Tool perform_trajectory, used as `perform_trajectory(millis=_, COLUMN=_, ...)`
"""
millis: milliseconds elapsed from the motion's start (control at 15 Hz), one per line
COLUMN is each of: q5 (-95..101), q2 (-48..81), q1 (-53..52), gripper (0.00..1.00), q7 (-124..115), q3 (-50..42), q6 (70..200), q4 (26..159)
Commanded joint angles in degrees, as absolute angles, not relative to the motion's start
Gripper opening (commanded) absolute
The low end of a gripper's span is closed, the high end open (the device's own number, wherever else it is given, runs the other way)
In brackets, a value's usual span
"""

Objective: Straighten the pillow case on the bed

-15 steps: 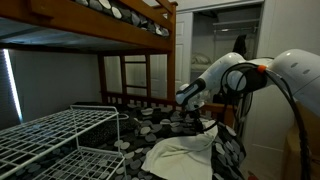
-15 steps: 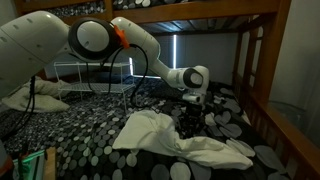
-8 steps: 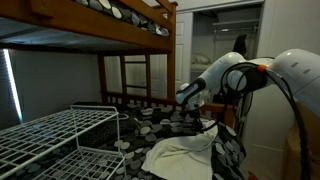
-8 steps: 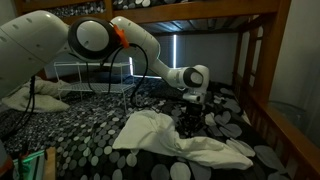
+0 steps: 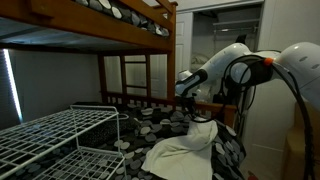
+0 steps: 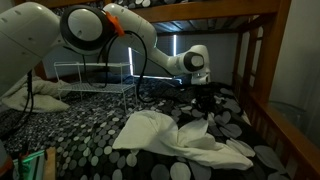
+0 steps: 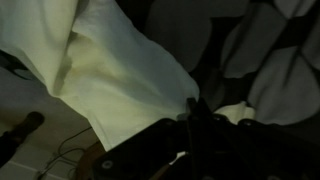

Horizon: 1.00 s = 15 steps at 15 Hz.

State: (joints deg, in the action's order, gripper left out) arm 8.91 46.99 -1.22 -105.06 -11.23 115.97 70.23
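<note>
My gripper draws the crumpled cloth's raised corner out over the bare bedding by the slatted rail [image 6: 232, 108] next, outward of my gripper, and releases it.
The cream-white pillow case [image 5: 178, 156] lies crumpled on the bed's dark pebble-print bedding [image 6: 80, 130], seen in both exterior views [image 6: 160, 135]. My gripper [image 5: 201, 112] hangs just above its far end, also in an exterior view [image 6: 203, 107]. That end of the cloth is drawn up into a peak toward the fingers. In the wrist view the fingers [image 7: 193, 110] are pressed together against the pillow case [image 7: 110, 70], which fills the upper left. The pinch point itself is dark.
A white wire-grid rack [image 5: 50, 135] [image 6: 90, 75] stands on the bed beside the cloth, also in an exterior view. The upper bunk [image 5: 100, 25] hangs low overhead. A wooden slatted rail [image 5: 135, 75] and post [image 6: 255, 70] bound the bed. A pale pillow [image 6: 25, 97] lies far off.
My gripper has risen from down in the cloth to above it, and the pillow case's far end has lifted with it into a peak.
</note>
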Motion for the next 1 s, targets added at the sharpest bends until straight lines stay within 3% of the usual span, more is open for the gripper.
perform_trajectory(millis=0, q5=6.88, q2=45.15, q1=0.15, gripper=0.0, q7=-101.35, q3=-9.59, q6=125.82, q4=70.41)
perform_trajectory(millis=267, q5=2.52, q2=44.44, q1=1.67, gripper=0.0, q7=-95.16, q3=-6.85, q6=138.74, q4=71.32)
perform_trajectory(millis=333, q5=4.46, q2=45.44, q1=-0.6, gripper=0.01, q7=-98.43, q3=-10.07, q6=134.55, q4=69.53)
perform_trajectory(millis=933, q5=1.6, q2=48.84, q1=0.09, gripper=0.0, q7=-96.0, q3=-7.61, q6=141.46, q4=65.18)
